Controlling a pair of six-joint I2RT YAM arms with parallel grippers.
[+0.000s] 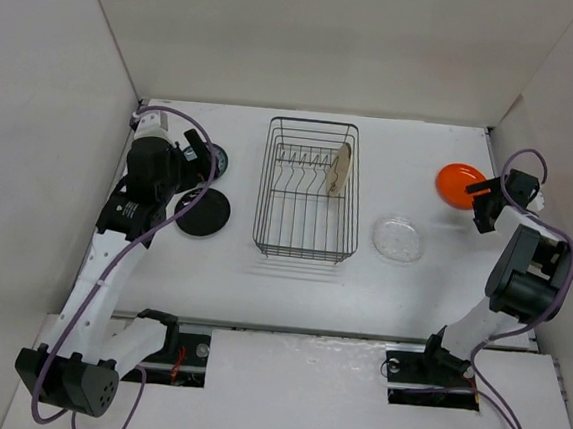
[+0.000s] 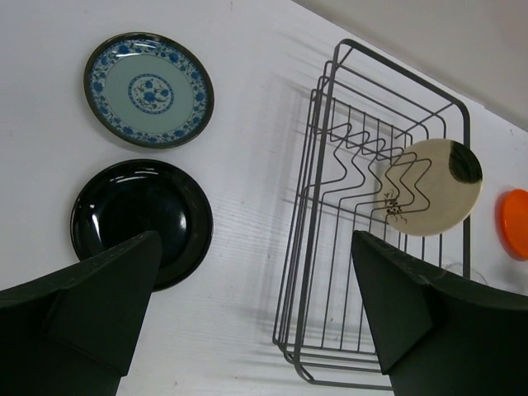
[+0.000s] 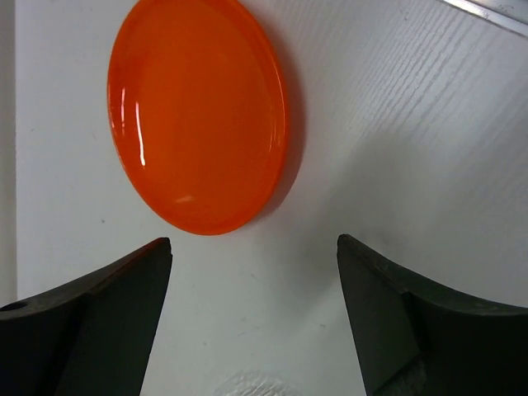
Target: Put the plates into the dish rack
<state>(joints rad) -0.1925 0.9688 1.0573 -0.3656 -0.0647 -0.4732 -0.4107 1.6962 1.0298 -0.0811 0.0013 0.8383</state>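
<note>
My right gripper should next move down until the orange plate's near rim (image 1: 471, 205) (image 3: 269, 195) is between my fingers, because that rim is below and still outside its open fingers.
The dish rack (image 1: 262, 187) stands mid-table with the cream plate (image 1: 340, 169) upright among its dividers at the right end. The black plate (image 1: 203, 212) and the teal plate (image 1: 221, 159) lie left of the rack. My left gripper (image 1: 196, 158) hovers open above them; its wrist view shows the teal plate (image 2: 148, 90), black plate (image 2: 140, 219), rack (image 2: 299, 247) and cream plate (image 2: 429, 186). The clear glass plate (image 1: 398, 238) lies right of the rack. My right gripper (image 1: 486, 205) is open and empty beside the orange plate (image 1: 460, 185), which also shows in the right wrist view (image 3: 198, 107).
White walls enclose the table on the left, back and right. The orange plate lies close to the right wall. The glass plate's edge (image 3: 252, 386) shows below my right gripper (image 3: 254, 247). My left gripper (image 2: 256, 247) partly hides the teal plate in the top view.
</note>
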